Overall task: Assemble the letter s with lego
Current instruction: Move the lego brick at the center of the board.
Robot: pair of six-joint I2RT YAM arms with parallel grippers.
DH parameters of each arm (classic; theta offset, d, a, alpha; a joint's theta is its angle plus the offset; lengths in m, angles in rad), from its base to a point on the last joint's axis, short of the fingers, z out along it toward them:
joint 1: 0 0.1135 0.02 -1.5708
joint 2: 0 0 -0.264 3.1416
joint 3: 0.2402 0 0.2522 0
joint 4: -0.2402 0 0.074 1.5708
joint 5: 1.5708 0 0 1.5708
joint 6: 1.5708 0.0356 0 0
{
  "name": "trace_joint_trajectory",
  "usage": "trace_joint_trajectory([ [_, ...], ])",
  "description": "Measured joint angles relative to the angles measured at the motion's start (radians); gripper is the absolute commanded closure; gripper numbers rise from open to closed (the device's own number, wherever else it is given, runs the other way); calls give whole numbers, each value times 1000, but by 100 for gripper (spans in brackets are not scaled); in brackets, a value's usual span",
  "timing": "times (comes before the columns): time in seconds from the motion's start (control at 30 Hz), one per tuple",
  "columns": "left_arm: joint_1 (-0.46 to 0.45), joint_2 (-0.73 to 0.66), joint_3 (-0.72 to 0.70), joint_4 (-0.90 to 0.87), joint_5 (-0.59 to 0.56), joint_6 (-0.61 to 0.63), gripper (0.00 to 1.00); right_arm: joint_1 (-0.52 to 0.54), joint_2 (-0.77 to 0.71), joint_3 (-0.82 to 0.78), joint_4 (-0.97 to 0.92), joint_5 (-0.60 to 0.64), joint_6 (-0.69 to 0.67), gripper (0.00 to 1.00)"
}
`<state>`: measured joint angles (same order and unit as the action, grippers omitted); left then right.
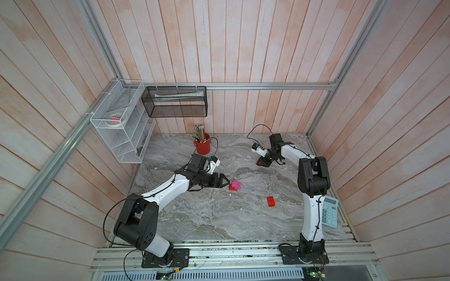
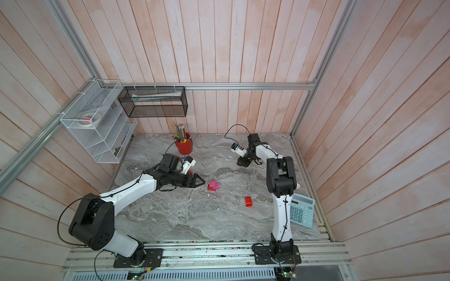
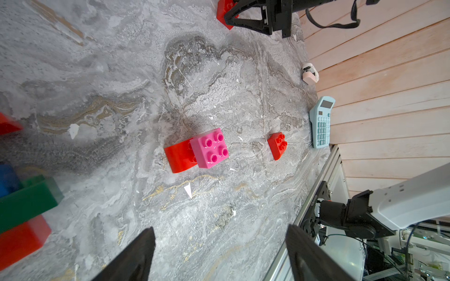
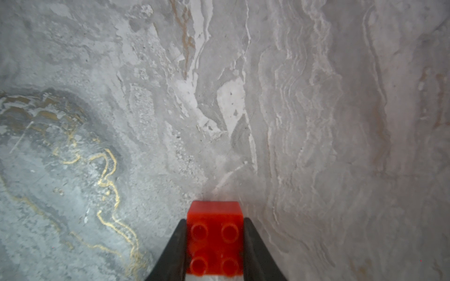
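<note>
My right gripper will next move back past the pink brick's near side and release the red brick, since the bare marble there lies back from the gripper.
My right gripper [image 4: 215, 220] is shut on a red lego brick [image 4: 215, 238], studs facing the camera, low over the marble at the back right [image 1: 261, 163]. My left gripper [image 3: 220, 245] stands open with nothing between its fingers, just left of a pink brick [image 3: 209, 148] that sits on a red brick [image 3: 179, 155]. Both top views show this cluster [image 1: 235, 185] [image 2: 213, 185]. A lone red brick [image 1: 271, 201] [image 3: 277, 145] lies to the right of it. A blue, dark green and red stack [image 3: 24, 202] lies beneath my left arm, mostly hidden in both top views.
A red pencil cup [image 1: 202, 146] stands at the back centre. A light blue calculator [image 1: 330, 211] lies at the right edge beside the right arm. A white wire rack [image 1: 121, 121] and a black mesh basket [image 1: 175, 102] hang on the walls. A small pink-white object [image 3: 310, 73] sits by the right wall.
</note>
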<state>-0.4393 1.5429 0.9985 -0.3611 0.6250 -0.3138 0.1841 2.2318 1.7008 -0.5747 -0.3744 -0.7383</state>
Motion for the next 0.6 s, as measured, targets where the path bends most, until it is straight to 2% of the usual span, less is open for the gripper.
trace_joint_trajectory([
  [0.1,4,-1,0,-6,1,6,13,12,-39,-57,14,3,-8,76],
  [0.27,16,-30,0,-28,5,19,13,65,-191,-243,28,-4,-32,76],
  [0.4,27,-72,-5,-46,11,34,13,140,-332,-380,41,-30,-48,76],
  [0.6,43,-117,-29,-76,22,54,13,262,-455,-537,61,-57,-51,76],
])
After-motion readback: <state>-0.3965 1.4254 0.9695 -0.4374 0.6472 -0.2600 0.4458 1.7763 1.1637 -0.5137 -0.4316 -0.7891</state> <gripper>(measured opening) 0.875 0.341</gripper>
